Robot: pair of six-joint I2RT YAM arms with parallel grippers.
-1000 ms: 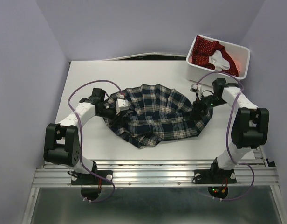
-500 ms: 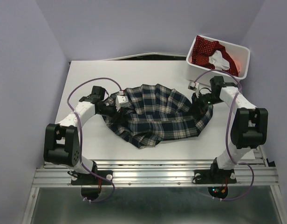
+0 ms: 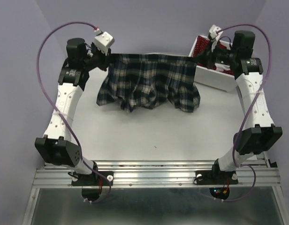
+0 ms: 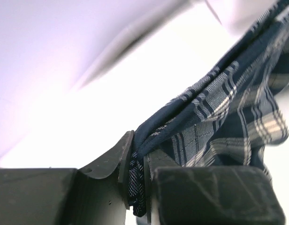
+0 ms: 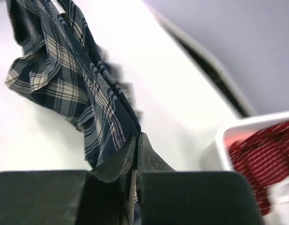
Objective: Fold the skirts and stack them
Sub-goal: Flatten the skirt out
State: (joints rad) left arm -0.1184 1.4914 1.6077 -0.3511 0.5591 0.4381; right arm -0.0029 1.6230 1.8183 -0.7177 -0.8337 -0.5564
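The drooping skirt goes down flat next, as my left gripper rises, then sweeps back and down. The skirt's waistband then comes free, as bare tabletop lies below.
The navy and green plaid skirt (image 3: 151, 82) hangs in the air over the back of the table, stretched by its waistband between both grippers, its hem drooping toward the tabletop. My left gripper (image 3: 107, 59) is shut on the waistband's left end; the cloth (image 4: 219, 108) shows pinched between its fingers (image 4: 125, 159). My right gripper (image 3: 201, 57) is shut on the right end, and the plaid (image 5: 88, 93) trails away from its jaws. The red dotted skirt (image 3: 203, 47) lies in the white bin (image 3: 219, 79), seen also in the right wrist view as red cloth (image 5: 266, 164).
The white table (image 3: 154, 136) spreads below the hanging skirt. The white bin sits at the back right corner, partly behind the right arm. Purple cables loop high from both wrists. A metal rail (image 3: 154, 176) runs along the near edge.
Both arms have risen and swung back, lifting the plaid skirt off the table and stretching it by the waistband. The right gripper closed on the skirt's right edge.
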